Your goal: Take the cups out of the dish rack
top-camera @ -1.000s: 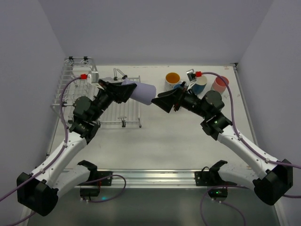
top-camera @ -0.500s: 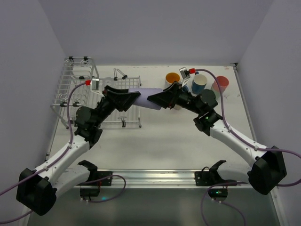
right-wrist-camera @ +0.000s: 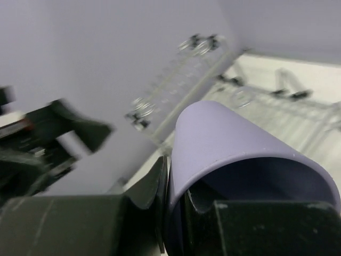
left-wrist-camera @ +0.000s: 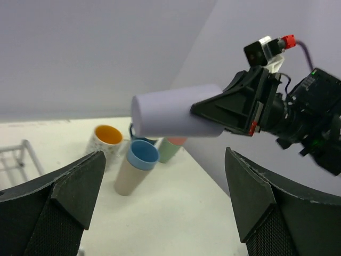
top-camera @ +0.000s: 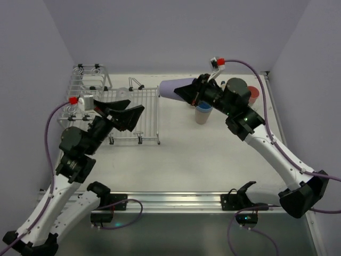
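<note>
My right gripper is still short of the beige cup's blue opening [top-camera: 204,107], which is open, so next I will move that gripper outward, tilt it down, lower the lilac cup [top-camera: 170,88] and release it in there.
A lilac cup [top-camera: 170,88] hangs on its side in the air at the back, right of the dish rack [top-camera: 146,101]. My right gripper [top-camera: 187,94] is shut on its rim, one finger [right-wrist-camera: 152,186] outside the wall and one inside. In the left wrist view the lilac cup [left-wrist-camera: 170,113] is ahead, held by the right gripper [left-wrist-camera: 234,106]. My left gripper [top-camera: 129,109] stands open and holds nothing above the rack's flat grid. On the table below stand a beige cup with a blue inside [top-camera: 202,113], a pink cup [top-camera: 253,95], an orange-lined mug [left-wrist-camera: 106,141] and a mint cup [left-wrist-camera: 170,150].
The rack's taller wire basket [top-camera: 85,90] stands at the back left, against the left wall. The standing cups cluster at the back right under the right arm. White walls close in the table on three sides.
The left gripper opened, let go of the lilac cup and drew back left over the rack. The right gripper shut on the cup's rim and carried it toward the back right.
</note>
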You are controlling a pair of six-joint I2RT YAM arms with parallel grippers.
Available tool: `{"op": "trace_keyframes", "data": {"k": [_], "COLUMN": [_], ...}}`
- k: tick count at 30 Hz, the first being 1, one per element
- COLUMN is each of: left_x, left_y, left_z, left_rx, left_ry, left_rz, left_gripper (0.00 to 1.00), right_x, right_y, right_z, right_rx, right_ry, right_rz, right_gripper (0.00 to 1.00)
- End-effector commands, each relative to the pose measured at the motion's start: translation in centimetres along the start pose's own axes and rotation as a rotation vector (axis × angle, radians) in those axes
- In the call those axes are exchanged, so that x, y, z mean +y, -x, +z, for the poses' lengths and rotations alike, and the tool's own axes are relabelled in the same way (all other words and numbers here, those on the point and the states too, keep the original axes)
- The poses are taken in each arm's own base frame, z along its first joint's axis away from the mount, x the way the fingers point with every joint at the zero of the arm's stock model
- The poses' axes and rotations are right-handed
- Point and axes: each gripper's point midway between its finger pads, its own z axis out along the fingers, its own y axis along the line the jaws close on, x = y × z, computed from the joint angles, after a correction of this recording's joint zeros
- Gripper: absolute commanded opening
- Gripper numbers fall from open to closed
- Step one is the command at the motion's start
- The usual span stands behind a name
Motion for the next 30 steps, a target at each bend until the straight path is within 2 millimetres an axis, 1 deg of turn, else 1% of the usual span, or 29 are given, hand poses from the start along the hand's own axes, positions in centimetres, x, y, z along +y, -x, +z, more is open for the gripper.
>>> {"op": "trace_keyframes", "data": {"k": [1,2,3,4,5,6,7,8,9,10,11,12,13,14,15,16,17,18,19,21,24,25,30], "left_x": [2.5,3.8,4.2,5.4,5.9,6.5,7.1,8.3,8.6,9.2,9.8,9.9,10.2,10.4,10.9,11.0,11.1,11.2,11.0,11.0,11.2,11.2,11.3], "left_y": [0.4,-0.8,-1.1,-2.4,-3.0,-3.6,-4.3,-5.2,-5.4,-5.7,-6.5,-6.5,-6.7,-6.9,-7.5,-7.7,-7.9,-8.2,-8.4,-8.9,-9.2,-9.2,-9.1], "left_z": [-3.1,-3.9,-4.4,-5.0,-5.4,-5.9,-6.3,-6.8,-7.2,-7.6,-8.0,-8.3,-8.5,-8.6,-8.9,-8.9,-8.9,-8.8,-8.6,-8.3,-8.2,-8.2,-8.1], "left_rx": [0.063,0.121,0.139,0.198,0.223,0.240,0.264,0.283,0.285,0.293,0.308,0.301,0.302,0.303,0.315,0.314,0.320,0.333,0.341,0.361,0.380,0.381,0.375], "left_ry": [0.172,0.216,0.233,0.265,0.281,0.300,0.317,0.352,0.362,0.381,0.393,0.396,0.402,0.409,0.417,0.414,0.414,0.413,0.398,0.382,0.381,0.381,0.384], "left_rz": [0.212,0.248,0.268,0.299,0.312,0.319,0.329,0.338,0.346,0.355,0.357,0.364,0.369,0.372,0.374,0.377,0.378,0.377,0.375,0.369,0.372,0.375,0.374], "left_gripper": [1.00,1.00,1.00,1.00,1.00,1.00,1.00,1.00,1.00,1.00,1.00,1.00,1.00,1.00,1.00,1.00,1.00,1.00,1.00,1.00,1.00,1.00,1.00], "right_x": [-8.0,-8.6,-10.1,-10.9,-11.8,-13.1,-13.7,-14.3,-14.7,-14.5,-15.7,-15.9,-16.4,-16.4,-17.4,-17.5,-17.8,-18.6,-18.7,-19.7,-20.6,-21.0,-21.9], "right_y": [0.0,2.4,1.5,2.7,2.9,2.6,2.8,3.7,3.3,4.3,3.6,3.0,2.9,3.6,2.8,3.2,2.9,2.3,2.2,1.4,0.5,-0.2,-1.9], "right_z": [-3.1,-3.7,-5.0,-4.8,-5.3,-6.8,-7.1,-7.0,-7.6,-7.5,-7.1,-7.6,-7.5,-7.4,-7.2,-7.0,-6.8,-6.5,-6.3,-5.9,-5.8,-5.7,-5.1], "right_rx": [0.174,0.166,0.255,0.266,0.302,0.361,0.384,0.401,0.452,0.442,0.497,0.550,0.570,0.572,0.618,0.612,0.631,0.661,0.665,0.695,0.723,0.742,0.774], "right_ry": [-0.445,-0.512,-0.590,-0.629,-0.674,-0.758,-0.791,-0.811,-0.831,-0.834,-0.848,-0.863,-0.881,-0.885,-0.906,-0.915,-0.914,-0.919,-0.918,-0.926,-0.934,-0.932,-0.904], "right_rz": [-0.265,-0.331,-0.333,-0.348,-0.377,-0.382,-0.393,-0.412,-0.406,-0.417,-0.422,-0.418,-0.420,-0.436,-0.431,-0.437,-0.440,-0.431,-0.433,-0.425,-0.417,-0.411,-0.388], "right_gripper": [0.00,0.00,0.00,0.00,0.00,0.00,0.00,0.00,0.00,0.00,0.00,0.00,0.00,0.00,0.00,0.00,0.00,0.00,0.00,0.00,0.00,0.00,0.00]}}
